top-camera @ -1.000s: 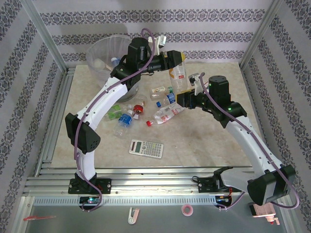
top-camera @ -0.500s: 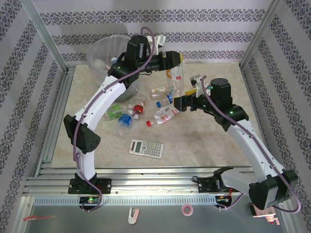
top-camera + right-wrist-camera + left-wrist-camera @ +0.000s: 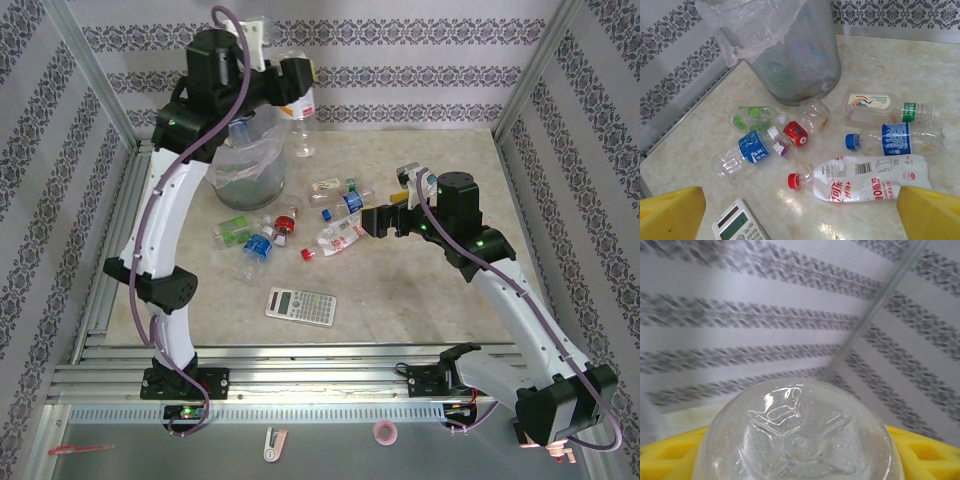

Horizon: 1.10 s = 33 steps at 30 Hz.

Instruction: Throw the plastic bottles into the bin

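My left gripper rises and swings sideways over the lined bin (image 3: 248, 150) next to release the clear plastic bottle (image 3: 303, 128), because that bottle still hangs beside the bin.
My left gripper (image 3: 297, 84) is raised high at the back and shut on a clear plastic bottle (image 3: 303, 128). That bottle hangs just right of the grey bin (image 3: 245, 170) with its plastic liner. In the left wrist view the bottle's base (image 3: 800, 440) sits between the yellow fingers (image 3: 925, 452). My right gripper (image 3: 374, 221) is open low over the table. Below it lies a crushed white-labelled bottle with a red cap (image 3: 865, 182). More bottles lie around: blue-labelled (image 3: 895, 139), white-and-green-labelled (image 3: 885, 107), red-labelled (image 3: 805, 125), green-labelled (image 3: 752, 117).
A grey calculator (image 3: 301, 305) lies in front of the bottles, toward the near edge. Metal frame posts and patterned walls enclose the table on three sides. Bare tabletop (image 3: 440, 300) stretches under the right arm.
The right gripper has opened and let go of the upright bottle. The left arm has lifted that bottle up and swung it left toward the bin.
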Each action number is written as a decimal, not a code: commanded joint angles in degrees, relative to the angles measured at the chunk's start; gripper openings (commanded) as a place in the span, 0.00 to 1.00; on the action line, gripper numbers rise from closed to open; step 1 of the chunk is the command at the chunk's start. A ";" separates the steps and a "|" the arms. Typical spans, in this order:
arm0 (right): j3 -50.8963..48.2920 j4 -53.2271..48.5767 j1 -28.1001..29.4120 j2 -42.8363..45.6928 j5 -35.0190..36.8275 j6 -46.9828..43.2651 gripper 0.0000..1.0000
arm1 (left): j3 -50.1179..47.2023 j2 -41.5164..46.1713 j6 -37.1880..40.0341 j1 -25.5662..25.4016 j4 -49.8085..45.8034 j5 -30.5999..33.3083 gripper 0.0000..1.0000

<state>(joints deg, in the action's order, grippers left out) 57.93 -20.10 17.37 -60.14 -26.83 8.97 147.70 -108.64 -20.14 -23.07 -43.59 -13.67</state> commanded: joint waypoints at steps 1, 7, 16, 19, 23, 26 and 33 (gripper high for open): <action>-0.45 0.27 -0.53 1.10 0.64 -0.71 0.98 | 1.72 3.48 7.63 1.41 -2.96 8.55 0.34; -0.58 0.34 -0.84 1.17 0.55 -0.75 0.98 | 1.41 7.55 15.17 2.83 2.10 15.67 0.33; -0.51 0.60 -1.17 1.06 0.81 -1.05 0.98 | -12.09 17.28 23.92 3.02 24.26 14.84 0.33; -0.54 0.69 -1.33 0.99 0.84 -1.04 0.98 | -24.05 22.98 24.68 2.97 40.17 14.26 0.33; -0.54 0.89 -1.41 0.75 0.91 -1.06 0.98 | -32.13 26.79 25.50 3.03 52.74 12.15 0.33; -0.45 1.03 -1.56 0.48 0.99 -1.15 0.98 | -34.70 28.09 25.35 3.02 58.64 10.67 0.32; 0.38 1.19 -1.89 -0.76 0.73 -1.38 0.98 | -38.18 28.77 24.62 2.98 68.86 8.57 0.29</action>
<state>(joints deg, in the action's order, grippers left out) 57.89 -20.01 15.86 -60.34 -26.35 8.58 109.97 -81.58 3.92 -20.51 14.59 -3.20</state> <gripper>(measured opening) 0.977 0.662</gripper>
